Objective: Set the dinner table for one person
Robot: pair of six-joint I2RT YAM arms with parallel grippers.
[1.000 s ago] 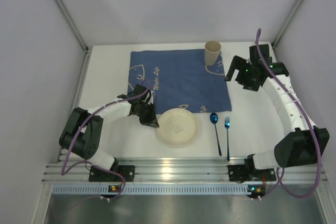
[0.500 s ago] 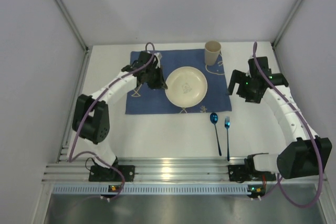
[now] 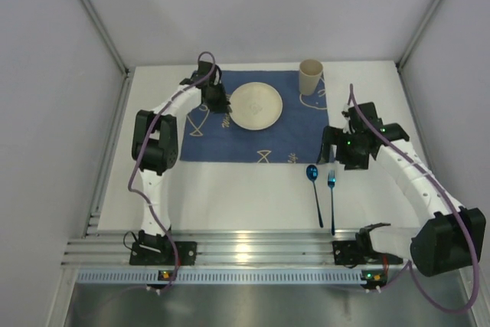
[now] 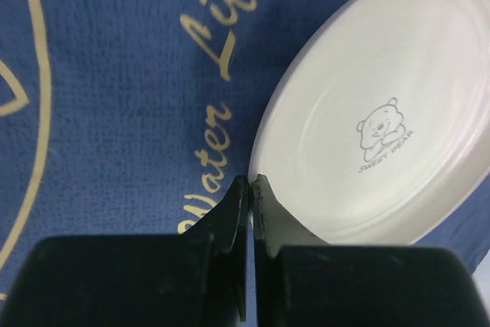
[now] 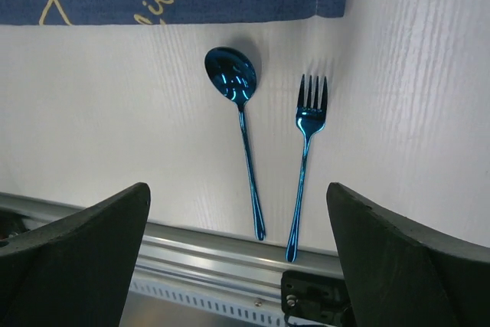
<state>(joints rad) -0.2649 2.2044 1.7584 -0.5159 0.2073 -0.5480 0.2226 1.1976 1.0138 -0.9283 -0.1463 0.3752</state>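
Note:
The blue fork's handle lies below my right gripper, toward the bar, so my right gripper needs to come down and move back onto that handle near the tines next.
A cream plate (image 3: 258,105) with a small bear print (image 4: 380,129) sits over the back middle of the dark blue cloth (image 3: 230,139) on the white dinner table (image 3: 230,189). My left gripper (image 3: 227,104) is at the plate's left side, shut on its rim (image 4: 251,183). A blue spoon (image 3: 316,197) and a blue fork (image 3: 331,198) lie side by side on the table in front of the cloth's right corner. My right gripper (image 3: 341,151) hangs open above them, nothing between its fingers (image 5: 92,235); the spoon (image 5: 246,143) and fork (image 5: 305,158) show below it.
A beige cup (image 3: 310,76) stands upright on the cloth's back right corner. The slotted aluminium rail (image 3: 253,250) runs along the near edge, just past the cutlery handles. Grey walls close in the table on the left, right and back.
My left gripper carried the plate from the near table surface back onto the cloth, ending toward its rear. My right gripper moved toward the near edge and left, from beside the cup to above the spoon and fork.

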